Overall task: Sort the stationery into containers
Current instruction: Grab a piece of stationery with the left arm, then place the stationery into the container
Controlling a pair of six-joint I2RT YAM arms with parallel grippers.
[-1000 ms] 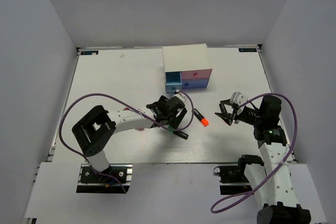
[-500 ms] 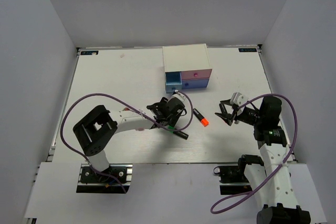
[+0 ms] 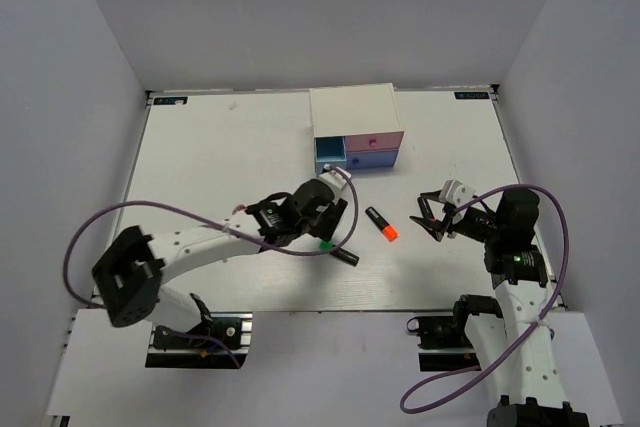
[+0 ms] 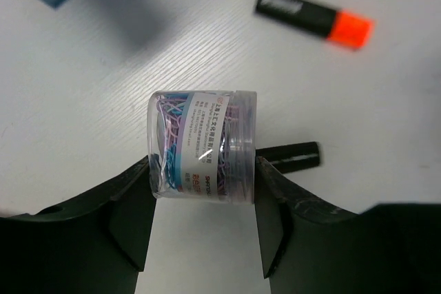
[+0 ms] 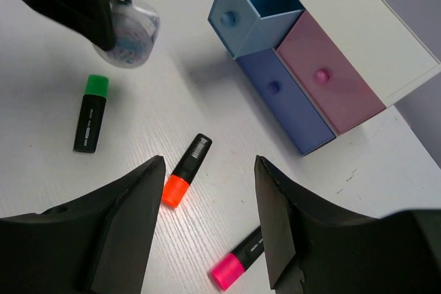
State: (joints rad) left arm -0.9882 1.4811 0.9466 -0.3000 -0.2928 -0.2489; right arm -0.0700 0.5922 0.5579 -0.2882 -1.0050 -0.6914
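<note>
The robot's left gripper needs to carry the tub outward over the open light blue drawer (image 3: 330, 151) next and release it inside, as that drawer is outward of the gripper.
My left gripper (image 4: 203, 177) is shut on a clear round tub of coloured paper clips (image 4: 203, 148) and holds it above the table; it also shows in the top view (image 3: 318, 215). The tub shows silver-grey in the right wrist view (image 5: 131, 32). The green-capped highlighter (image 3: 338, 250) lies just below it. The orange-capped highlighter (image 3: 381, 224) lies between the grippers. My right gripper (image 5: 209, 191) is open and empty over the table, with the pink-capped highlighter (image 5: 241, 256) under it. The light blue drawer (image 5: 258, 12) stands open.
The white drawer box (image 3: 352, 112) stands at the back centre, its pink drawer (image 5: 331, 80) and periwinkle drawer (image 5: 282, 98) shut. The left arm's purple cable (image 3: 150, 209) loops over the left of the table. Grey walls enclose the table.
The left arm's elbow has swung out to the left and its gripper has shifted slightly left. The right arm and the highlighters have hardly moved.
</note>
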